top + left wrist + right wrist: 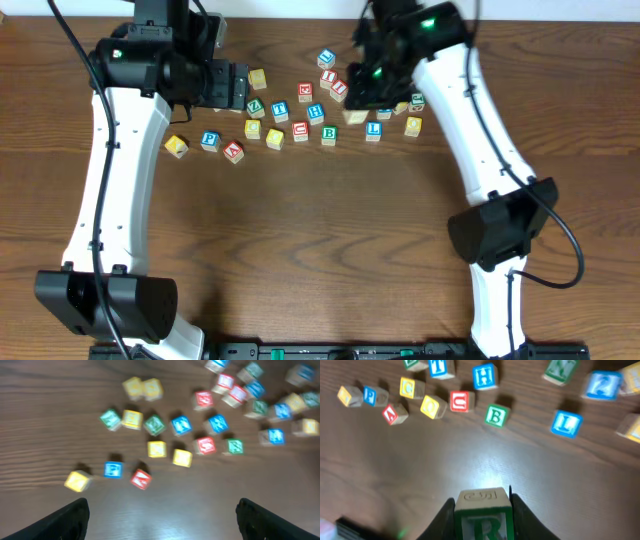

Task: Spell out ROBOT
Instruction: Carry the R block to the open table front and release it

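Note:
Clear bare wood before the red U block is below my right gripper, to its left in the overhead view, so I should move my right gripper back down there next.
Several lettered wooden blocks lie scattered at the far middle of the table. My right gripper (pixel 482 520) is shut on a green R block (pixel 483 517) and holds it above the table near the cluster; in the overhead view the gripper (pixel 357 108) hides most of that block. A green B block (pixel 496 415) (pixel 329 133), a red U block (pixel 459 401) and a blue T block (pixel 440 366) lie beyond it. My left gripper (pixel 162 517) is open and empty, raised above the left part of the blocks; it shows at the far left in the overhead view (pixel 235 85).
A blue P block (pixel 209 140), a red A block (pixel 234 151) and a yellow block (pixel 177 146) lie at the cluster's left. A blue L block (pixel 566 423) and a blue H block (pixel 484 376) lie nearby. Bare wood (pixel 320 240) fills the table's near half.

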You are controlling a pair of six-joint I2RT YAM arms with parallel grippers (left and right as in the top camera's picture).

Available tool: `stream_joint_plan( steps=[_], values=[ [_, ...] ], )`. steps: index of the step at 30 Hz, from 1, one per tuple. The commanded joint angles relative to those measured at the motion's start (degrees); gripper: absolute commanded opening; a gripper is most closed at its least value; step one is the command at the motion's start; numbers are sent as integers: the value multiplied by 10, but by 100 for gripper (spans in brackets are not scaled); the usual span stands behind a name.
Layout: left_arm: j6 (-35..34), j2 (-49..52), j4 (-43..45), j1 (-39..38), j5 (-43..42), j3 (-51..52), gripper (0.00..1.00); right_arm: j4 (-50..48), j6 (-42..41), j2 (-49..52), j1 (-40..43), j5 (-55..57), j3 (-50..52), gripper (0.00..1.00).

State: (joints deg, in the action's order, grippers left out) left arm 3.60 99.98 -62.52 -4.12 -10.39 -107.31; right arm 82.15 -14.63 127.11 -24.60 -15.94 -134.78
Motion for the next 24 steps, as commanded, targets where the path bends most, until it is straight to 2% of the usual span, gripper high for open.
stream_joint_plan(
  steps=[1, 4, 7, 10, 11, 15, 19, 21, 24],
  values=[
    [-52, 0, 9, 40, 87, 3, 93, -42, -32, 5, -48, 30, 69, 17],
    [-84, 0, 9, 86, 86, 4, 93, -181, -110, 5, -125, 68, 192, 16],
    [-84, 0, 9, 88, 85, 4, 93, -264, -153, 5, -164, 106, 254, 25],
    [-84, 0, 9, 88, 85, 4, 93, -354, -195, 5, -201, 143, 323, 24],
    [-84, 0, 9, 88, 85, 4, 93, -363, -225, 5, -213, 188, 337, 22],
    [-84, 0, 9, 88, 85, 4, 93, -353, -283, 5, -225, 221, 350, 21],
    [-87, 0, 9, 88, 85, 4, 93, -348, -362, 5, -233, 270, 371, 27],
    [-87, 0, 9, 88, 85, 4, 93, -348, -368, 5, -234, 270, 371, 29],
    [-86, 0, 4, 88, 85, 4, 93, -344, -368, 11, -236, 269, 372, 40]
  ],
)
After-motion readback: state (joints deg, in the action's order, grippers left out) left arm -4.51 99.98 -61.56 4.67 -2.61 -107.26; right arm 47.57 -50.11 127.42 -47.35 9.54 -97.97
